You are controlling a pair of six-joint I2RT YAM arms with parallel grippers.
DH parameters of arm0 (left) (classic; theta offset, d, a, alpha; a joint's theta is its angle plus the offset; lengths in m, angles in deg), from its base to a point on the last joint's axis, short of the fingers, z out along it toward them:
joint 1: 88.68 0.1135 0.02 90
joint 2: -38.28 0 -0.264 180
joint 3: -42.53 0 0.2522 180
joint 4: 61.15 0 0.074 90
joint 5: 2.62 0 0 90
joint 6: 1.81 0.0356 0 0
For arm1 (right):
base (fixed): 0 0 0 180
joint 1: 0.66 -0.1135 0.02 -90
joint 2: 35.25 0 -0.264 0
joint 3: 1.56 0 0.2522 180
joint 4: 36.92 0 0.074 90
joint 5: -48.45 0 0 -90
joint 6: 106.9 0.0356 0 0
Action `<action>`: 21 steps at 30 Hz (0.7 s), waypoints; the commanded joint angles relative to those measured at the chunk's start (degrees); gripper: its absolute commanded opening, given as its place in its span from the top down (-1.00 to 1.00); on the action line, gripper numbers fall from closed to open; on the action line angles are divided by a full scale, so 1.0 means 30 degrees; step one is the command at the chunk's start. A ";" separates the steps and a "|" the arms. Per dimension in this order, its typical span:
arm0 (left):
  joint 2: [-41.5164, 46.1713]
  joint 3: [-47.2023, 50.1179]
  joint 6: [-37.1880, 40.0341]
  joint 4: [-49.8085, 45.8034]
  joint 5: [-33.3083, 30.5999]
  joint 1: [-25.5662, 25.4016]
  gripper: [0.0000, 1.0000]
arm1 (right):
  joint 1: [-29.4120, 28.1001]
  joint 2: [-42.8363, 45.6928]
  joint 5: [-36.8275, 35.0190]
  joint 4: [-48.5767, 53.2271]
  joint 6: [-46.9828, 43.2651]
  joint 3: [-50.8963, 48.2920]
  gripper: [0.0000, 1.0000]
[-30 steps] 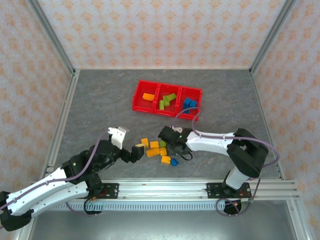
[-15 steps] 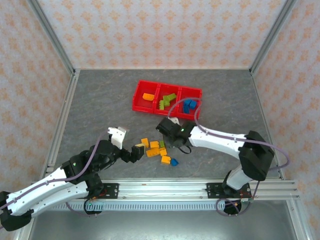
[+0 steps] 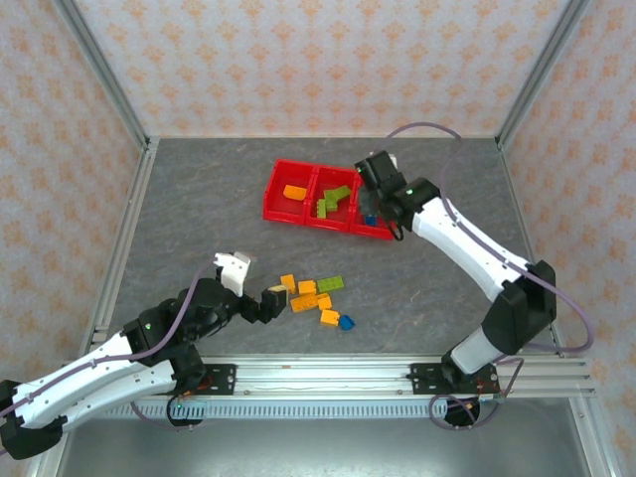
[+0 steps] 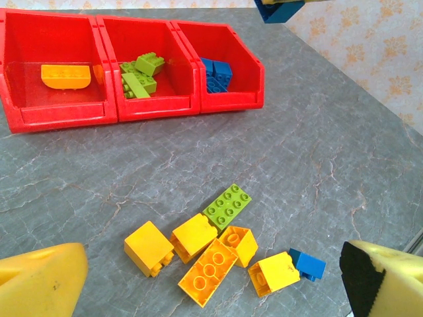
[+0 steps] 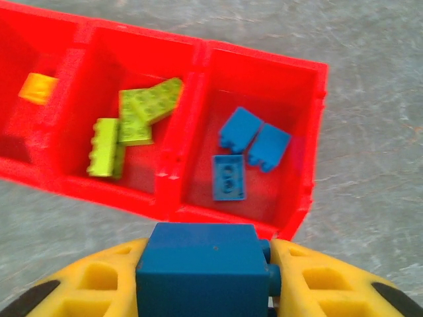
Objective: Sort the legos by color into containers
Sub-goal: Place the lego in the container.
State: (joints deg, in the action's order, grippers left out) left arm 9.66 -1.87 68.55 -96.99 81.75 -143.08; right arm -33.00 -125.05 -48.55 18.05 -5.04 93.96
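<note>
The bin of blue bricks is below and outward of my right gripper, so next I will move that gripper down and outward into the bin and let go of the dark blue brick.
The containers (image 3: 274, 195) are three joined red bins at the back of the table. The left bin holds an orange brick (image 4: 65, 75), the middle one green bricks (image 5: 135, 122), the right one blue bricks (image 5: 246, 140). My right gripper (image 5: 205, 281) hangs above the near edge of the right bin, shut on a dark blue brick (image 5: 201, 264). Loose legos (image 3: 313, 296) lie in a cluster on the table: several orange-yellow ones (image 4: 205, 269), a green plate (image 4: 227, 205) and a small blue one (image 4: 307, 263). My left gripper (image 4: 211, 290) stands open just left of the cluster, holding nothing.
The grey table (image 3: 199, 209) is fenced by metal rails, with patterned walls close behind. The right arm (image 3: 467, 248) stretches from the near right to the bins. The left arm (image 3: 119, 358) lies low along the near left edge.
My right gripper closed on the dark blue brick at the loose pile, lifted it and carried it back to above the right bin. The left arm has stayed still.
</note>
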 commanded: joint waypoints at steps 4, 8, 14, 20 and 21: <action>-0.0070 0.0016 -0.0242 0.0074 -0.0475 -0.0066 -0.98 | 0.1755 -0.2931 0.1229 -0.0739 -0.1601 0.1060 0.41; -0.0018 0.0044 -0.0243 0.0053 -0.0497 -0.0075 -0.99 | 0.2078 -0.4272 0.1026 -0.1008 -0.1790 0.1599 0.38; 0.0136 0.0045 -0.0252 0.0067 -0.0549 -0.0089 -0.98 | 0.2107 -0.5175 0.0505 -0.1023 -0.1845 0.1365 0.31; 0.0019 0.0041 -0.0243 0.0067 -0.0497 -0.0063 -0.98 | 0.2101 -0.5223 0.0808 -0.1345 -0.1780 0.0855 0.18; 0.0047 0.0045 -0.0234 0.0067 -0.0497 -0.0063 -0.99 | 0.2082 -0.5223 0.0783 -0.1301 -0.1769 0.0845 0.15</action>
State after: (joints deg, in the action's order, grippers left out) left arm 9.66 -1.87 68.55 -97.02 81.08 -143.08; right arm -26.73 -140.30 -45.58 14.53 -9.70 96.65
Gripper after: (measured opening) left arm 0.992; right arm 0.421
